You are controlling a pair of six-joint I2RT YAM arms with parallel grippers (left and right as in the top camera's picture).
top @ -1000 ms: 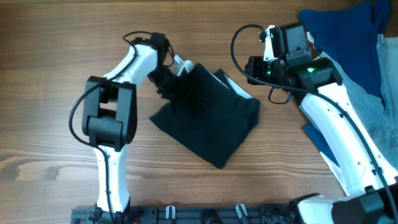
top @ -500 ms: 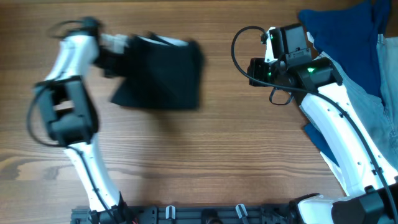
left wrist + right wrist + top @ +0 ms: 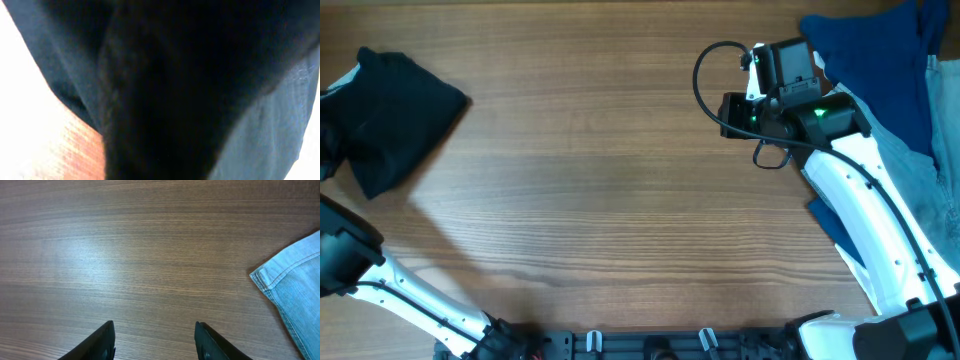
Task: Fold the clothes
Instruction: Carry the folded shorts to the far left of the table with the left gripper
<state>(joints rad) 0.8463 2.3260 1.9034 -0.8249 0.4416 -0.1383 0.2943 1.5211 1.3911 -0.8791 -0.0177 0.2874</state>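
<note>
The shorts (image 3: 395, 115) lie at the table's edge. My left gripper draws them back and to the right in the overhead view onto bare wood next and releases them.
The clothes, a pair of black shorts (image 3: 395, 115), lie bunched at the table's far left edge. Black fabric (image 3: 165, 90) fills the left wrist view and hides the left gripper's fingers. In the overhead view that gripper sits at or beyond the left frame edge, by the shorts. It appears shut on the fabric. Only the left arm's lower link (image 3: 380, 285) shows clearly. My right gripper (image 3: 155, 325) hangs open over bare wood at the table's upper right (image 3: 728, 110), with nothing between its fingers and far from the shorts.
A light-blue denim garment (image 3: 940, 150) lies along the right edge, and its corner (image 3: 295, 295) shows right of the right gripper. A royal-blue cloth (image 3: 865, 50) is piled at the back right. A black rail (image 3: 650, 345) runs along the front edge.
The left gripper shut on the shorts and swept them fast from the table's middle to the far left edge. The right arm has not moved.
</note>
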